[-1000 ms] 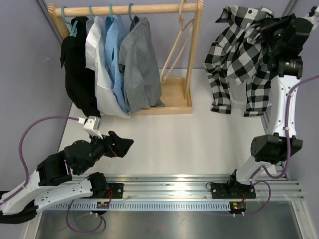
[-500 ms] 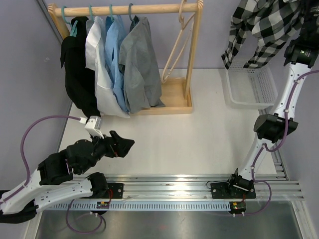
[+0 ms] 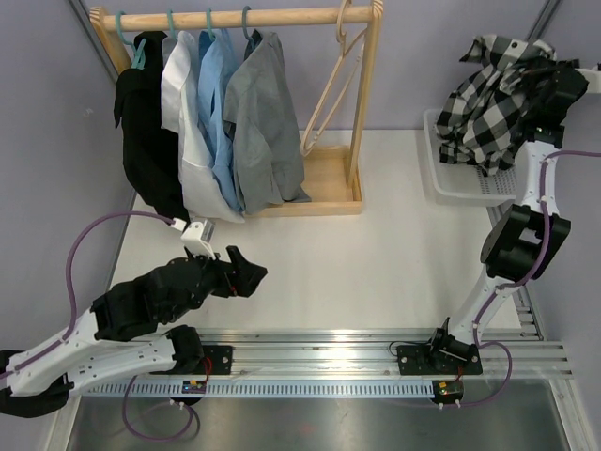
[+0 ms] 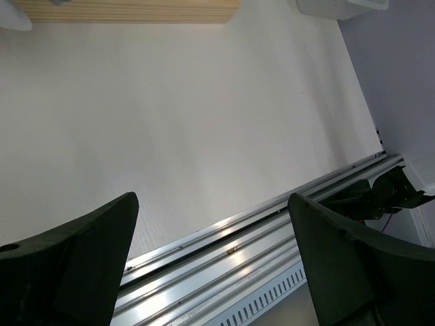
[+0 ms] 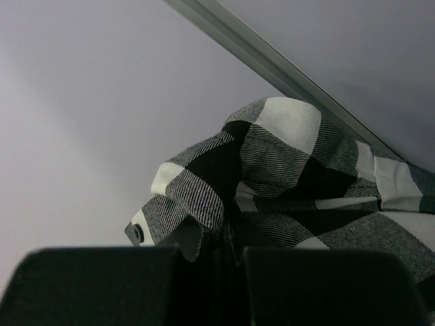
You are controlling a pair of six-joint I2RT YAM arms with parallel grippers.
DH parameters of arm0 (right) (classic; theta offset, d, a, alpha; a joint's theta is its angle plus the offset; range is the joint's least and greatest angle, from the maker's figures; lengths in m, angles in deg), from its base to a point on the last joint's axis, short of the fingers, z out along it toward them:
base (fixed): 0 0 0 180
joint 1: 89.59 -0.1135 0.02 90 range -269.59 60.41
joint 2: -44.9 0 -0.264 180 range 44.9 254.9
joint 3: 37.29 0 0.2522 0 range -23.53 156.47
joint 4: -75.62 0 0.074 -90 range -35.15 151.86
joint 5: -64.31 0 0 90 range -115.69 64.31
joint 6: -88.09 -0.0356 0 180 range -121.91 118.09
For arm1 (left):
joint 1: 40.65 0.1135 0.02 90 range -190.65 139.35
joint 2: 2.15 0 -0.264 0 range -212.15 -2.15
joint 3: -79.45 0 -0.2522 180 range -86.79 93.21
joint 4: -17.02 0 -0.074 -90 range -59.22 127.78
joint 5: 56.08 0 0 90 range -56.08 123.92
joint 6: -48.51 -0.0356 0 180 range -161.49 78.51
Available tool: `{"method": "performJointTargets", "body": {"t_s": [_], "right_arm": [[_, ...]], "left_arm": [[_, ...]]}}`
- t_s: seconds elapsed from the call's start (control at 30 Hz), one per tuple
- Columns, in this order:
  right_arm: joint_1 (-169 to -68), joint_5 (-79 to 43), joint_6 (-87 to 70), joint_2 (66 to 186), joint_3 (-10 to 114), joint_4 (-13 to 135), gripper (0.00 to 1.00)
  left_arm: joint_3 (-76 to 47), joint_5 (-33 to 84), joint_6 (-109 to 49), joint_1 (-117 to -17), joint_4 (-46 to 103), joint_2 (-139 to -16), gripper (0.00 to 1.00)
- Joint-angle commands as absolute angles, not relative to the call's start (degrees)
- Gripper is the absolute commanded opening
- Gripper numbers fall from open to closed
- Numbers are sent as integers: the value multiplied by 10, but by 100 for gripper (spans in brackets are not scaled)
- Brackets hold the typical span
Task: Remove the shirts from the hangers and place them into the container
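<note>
The white lattice basket (image 3: 449,184) is below my right gripper and to its left in the top view. My right gripper needs to go down toward the basket next and let go of the checked shirt.
The black-and-white checked shirt (image 3: 496,103) hangs bunched from my right gripper (image 3: 540,77), its lower folds over the white lattice basket (image 3: 449,184) at the far right. In the right wrist view the gripper (image 5: 228,255) is shut on a fold of this shirt (image 5: 285,170). Black (image 3: 146,141), white (image 3: 188,160), light blue (image 3: 218,113) and grey (image 3: 263,122) shirts hang on teal hangers (image 3: 208,19) on the rack. A bare pale wood hanger (image 3: 333,94) hangs beside them. My left gripper (image 3: 249,272) hovers low over the near left table, open and holding nothing (image 4: 214,238).
The wooden rack's base tray (image 3: 324,183) sits at the back centre, its post (image 3: 366,94) next to the bare hanger. The aluminium rail (image 3: 319,352) runs along the near edge. A basket corner (image 4: 340,7) shows at the top of the left wrist view.
My right arm swung the checked shirt up and back, and now it hangs lower and bunched over the basket. My left arm shifted slightly right and forward, still open.
</note>
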State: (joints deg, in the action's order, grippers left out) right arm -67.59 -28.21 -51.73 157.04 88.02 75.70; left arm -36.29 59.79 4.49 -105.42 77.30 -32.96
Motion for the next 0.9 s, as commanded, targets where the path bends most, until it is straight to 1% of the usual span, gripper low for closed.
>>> {"method": "performJointTargets", "body": {"t_s": [0.0, 0.07, 0.13, 0.2, 0.23, 0.27, 0.3, 0.33, 0.37, 0.4, 0.43, 0.47, 0.5, 0.57, 0.6, 0.7, 0.87], "right_arm": [[-678, -273, -510, 1528, 843, 776, 0], [-681, -263, -513, 1530, 812, 754, 0], [-692, -292, -493, 1529, 784, 741, 0], [-701, -316, -463, 1542, 787, 714, 0], [-707, -332, -427, 1550, 809, 699, 0], [-718, -338, -410, 1576, 831, 650, 0], [-724, -344, -393, 1598, 865, 599, 0], [-729, -369, -369, 1624, 965, 537, 0], [-737, -379, -364, 1689, 1027, 400, 0], [-739, -382, -358, 1725, 1086, 341, 0], [-742, -381, -345, 1759, 1193, 292, 0], [-746, -387, -342, 1819, 1238, 209, 0], [-752, -394, -334, 1841, 1285, 182, 0], [-758, -398, -326, 1864, 1279, 165, 0], [-764, -405, -321, 1863, 1245, 169, 0], [-767, -416, -323, 1861, 1200, 169, 0], [-767, -406, -321, 1894, 1186, 125, 0]], "left_arm": [[-373, 576, 51, -1053, 725, -337, 96], [-379, 572, 52, -1053, 713, -337, 96], [-381, 569, 53, -1053, 707, -337, 95], [-385, 566, 54, -1053, 700, -335, 95], [-387, 565, 54, -1053, 700, -334, 95], [-389, 565, 55, -1053, 701, -331, 95], [-394, 566, 55, -1053, 700, -330, 95], [-396, 567, 57, -1053, 699, -329, 95], [-397, 568, 58, -1053, 699, -327, 95], [-399, 568, 59, -1053, 697, -325, 95], [-400, 570, 61, -1053, 697, -324, 95], [-400, 571, 61, -1053, 696, -323, 95], [-400, 572, 61, -1053, 694, -322, 95], [-400, 574, 60, -1053, 694, -323, 96], [-400, 574, 59, -1053, 696, -324, 96], [-399, 576, 58, -1053, 702, -325, 96], [-403, 575, 54, -1053, 698, -324, 96]]}}
